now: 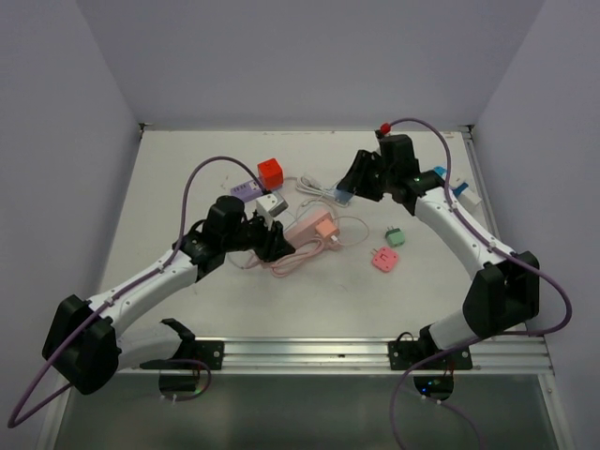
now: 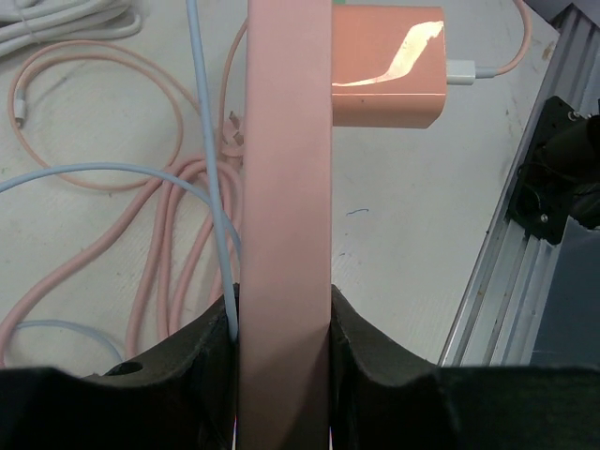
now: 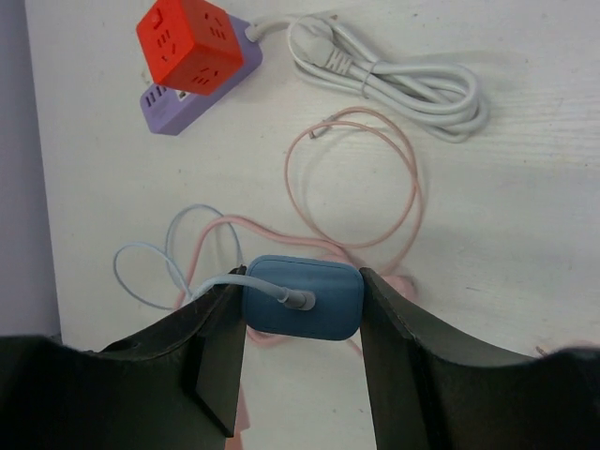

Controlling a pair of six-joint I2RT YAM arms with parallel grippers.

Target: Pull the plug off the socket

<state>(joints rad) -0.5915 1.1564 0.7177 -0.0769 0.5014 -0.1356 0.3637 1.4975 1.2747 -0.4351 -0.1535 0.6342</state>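
Note:
The dark blue plug stands clear of the power strip, so I need to move my right gripper down and back to the open tabletop between power strip and green plug (image 3: 462, 314) next.
My left gripper (image 1: 274, 240) (image 2: 284, 323) is shut on the end of a long pink power strip (image 1: 307, 228) (image 2: 286, 169) held up above mid-table. A pink charger block (image 2: 384, 67) is plugged into the strip's far end, with a white connector in it. My right gripper (image 1: 349, 191) (image 3: 300, 305) is shut on a dark blue plug (image 1: 342, 198) (image 3: 302, 297) with a light blue cable (image 3: 150, 258). It holds the plug above the table, up and right of the strip. In the top view the plug stands apart from the strip.
A red cube socket (image 1: 270, 172) (image 3: 190, 44), a purple strip (image 1: 246, 190) and a coiled white cable (image 1: 317, 190) (image 3: 403, 80) lie at the back. Pink cable loops (image 1: 286, 262) lie by the strip. A green plug (image 1: 395, 237) and a pink plug (image 1: 384, 260) lie to the right.

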